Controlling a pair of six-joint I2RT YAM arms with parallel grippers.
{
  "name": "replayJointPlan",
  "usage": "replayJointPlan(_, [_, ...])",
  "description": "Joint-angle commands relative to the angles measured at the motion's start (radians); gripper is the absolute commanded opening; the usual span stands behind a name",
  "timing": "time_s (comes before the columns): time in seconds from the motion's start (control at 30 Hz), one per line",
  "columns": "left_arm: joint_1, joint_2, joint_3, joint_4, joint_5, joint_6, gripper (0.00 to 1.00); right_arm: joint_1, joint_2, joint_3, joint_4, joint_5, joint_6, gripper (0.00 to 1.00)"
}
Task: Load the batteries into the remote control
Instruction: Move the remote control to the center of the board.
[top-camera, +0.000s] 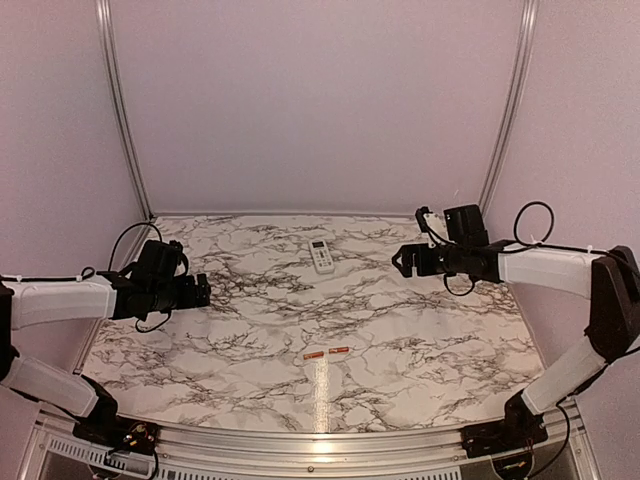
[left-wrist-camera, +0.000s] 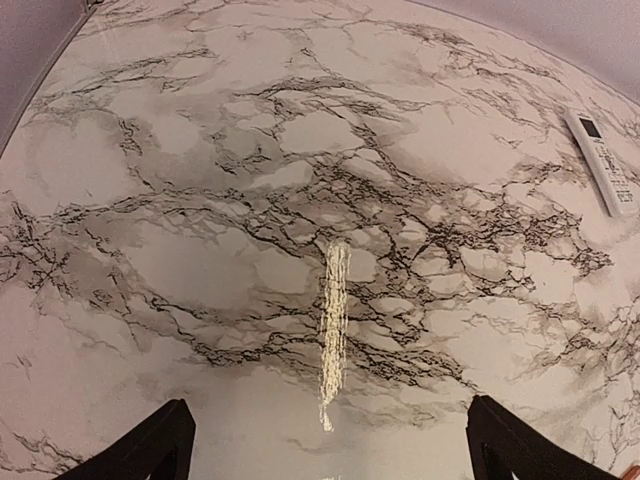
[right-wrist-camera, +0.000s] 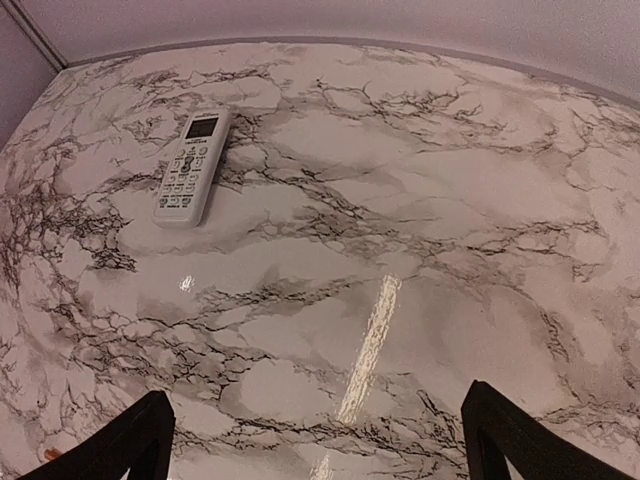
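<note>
The long sides of the remote's button section (top-camera: 323, 262) (right-wrist-camera: 184, 180) lie uncovered for gripping, so my right gripper next goes left in the top view, down over it.
The white remote control (top-camera: 321, 255) lies face up, display and buttons showing, near the back middle of the marble table. It also shows in the right wrist view (right-wrist-camera: 192, 167) and at the right edge of the left wrist view (left-wrist-camera: 602, 163). Two orange-red batteries (top-camera: 327, 352) lie end to end near the front middle. My left gripper (top-camera: 203, 291) hovers open and empty at the left, above the table. My right gripper (top-camera: 400, 262) hovers open and empty at the right, to the right of the remote. Both wrist views show jaws spread wide with only bare tabletop between them.
The marble table (top-camera: 430, 340) is enclosed by pale walls with metal posts at the back corners. A metal rail runs along the front edge (top-camera: 320, 440) between the arm bases.
</note>
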Motion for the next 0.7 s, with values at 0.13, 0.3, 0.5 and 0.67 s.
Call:
replayJointPlan(0.13, [-0.028, -0.051, 0.011, 0.04, -0.091, -0.021, 0.99, 0.043, 0.21, 0.315, -0.232, -0.054, -0.092, 0.99])
replayJointPlan(0.3, [-0.028, -0.1, -0.011, 0.053, -0.091, -0.041, 0.99, 0.084, 0.336, 0.467, -0.275, -0.046, -0.076, 0.99])
replayJointPlan(0.5, [-0.028, -0.123, -0.018, 0.055, -0.08, -0.063, 0.99, 0.167, 0.534, 0.684, -0.389, 0.068, -0.112, 0.99])
replayJointPlan(0.67, [-0.028, -0.141, -0.045, 0.09, -0.057, -0.076, 0.99, 0.197, 0.658, 0.812, -0.434, 0.082, -0.115, 0.99])
